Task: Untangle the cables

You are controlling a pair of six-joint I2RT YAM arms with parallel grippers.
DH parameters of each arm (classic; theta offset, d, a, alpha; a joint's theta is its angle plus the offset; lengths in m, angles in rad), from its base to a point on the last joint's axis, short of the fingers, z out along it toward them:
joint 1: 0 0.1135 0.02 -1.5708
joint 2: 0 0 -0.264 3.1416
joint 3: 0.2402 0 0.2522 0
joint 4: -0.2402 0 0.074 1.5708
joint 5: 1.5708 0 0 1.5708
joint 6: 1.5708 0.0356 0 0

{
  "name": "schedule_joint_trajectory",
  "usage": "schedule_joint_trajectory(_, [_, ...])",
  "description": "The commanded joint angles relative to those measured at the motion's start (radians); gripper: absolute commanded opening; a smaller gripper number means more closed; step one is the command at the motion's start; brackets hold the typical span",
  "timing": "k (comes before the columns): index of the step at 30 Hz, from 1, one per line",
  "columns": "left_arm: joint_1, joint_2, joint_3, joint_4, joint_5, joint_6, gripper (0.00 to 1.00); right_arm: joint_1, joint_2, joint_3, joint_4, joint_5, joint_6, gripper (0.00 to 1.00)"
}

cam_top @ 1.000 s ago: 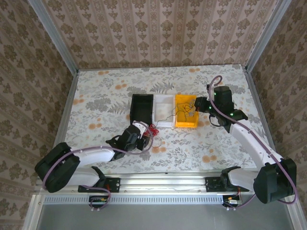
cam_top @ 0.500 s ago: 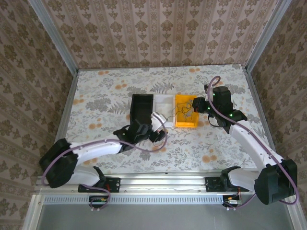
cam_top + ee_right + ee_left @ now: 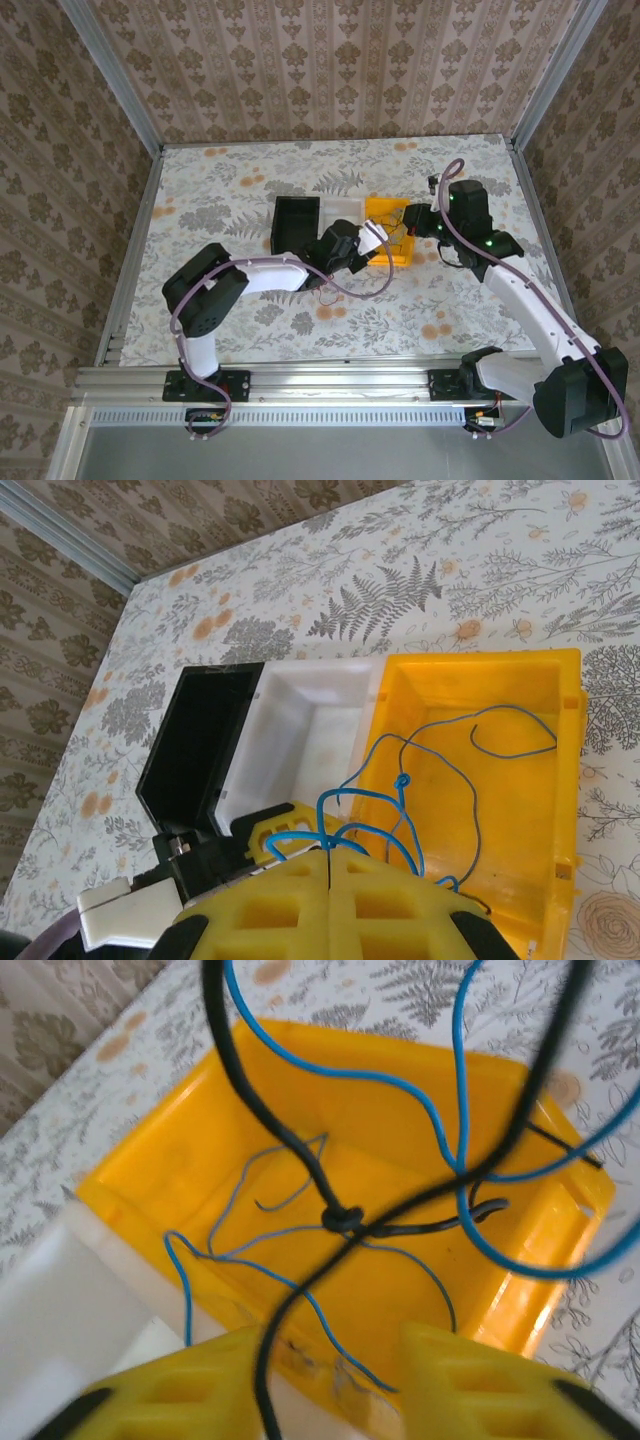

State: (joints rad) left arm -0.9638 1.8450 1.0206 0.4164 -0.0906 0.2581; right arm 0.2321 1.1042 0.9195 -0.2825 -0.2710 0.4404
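Pieces of blue cable are inside the yellow bin. My right gripper will next move down over the yellow bin toward its side by the white bin to release the bright blue cable.
The cables are thin blue (image 3: 455, 1080) and black (image 3: 300, 1160) wires, knotted together (image 3: 342, 1218) over the yellow bin (image 3: 150, 1160). My left gripper (image 3: 325, 1360) hovers at that bin's near-left edge. Its jaws stand apart, and a blue wire, dark in shadow, runs down between them close to the left finger. From above, the left gripper (image 3: 372, 240) sits at the yellow bin's (image 3: 385, 208) left side. My right gripper (image 3: 329, 855) is shut on blue wire loops (image 3: 400, 780) above the bin's near end. The top view places the right gripper (image 3: 413, 222) at the bin's right edge.
A white bin (image 3: 310, 730) and a black bin (image 3: 195, 740) stand in a row to the left of the yellow bin (image 3: 560, 780). The left arm reaches across the table in front of the black bin (image 3: 295, 222) and the white bin (image 3: 338, 208).
My left gripper has swung right and away from the table in front of the bins, up to the yellow bin and the hanging wires. The right gripper has barely moved and stays shut.
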Motion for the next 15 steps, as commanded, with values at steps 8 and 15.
schedule_joint_trajectory(8, [0.053, -0.11, -0.125, 0.155, -0.037, -0.197, 0.0, -0.005, -0.032, 0.013, -0.036, 0.07, 0.005, 0.0])
schedule_joint_trajectory(15, [0.081, -0.456, -0.435, 0.174, -0.118, -0.41, 0.0, -0.038, -0.032, -0.002, -0.061, 0.264, 0.066, 0.0])
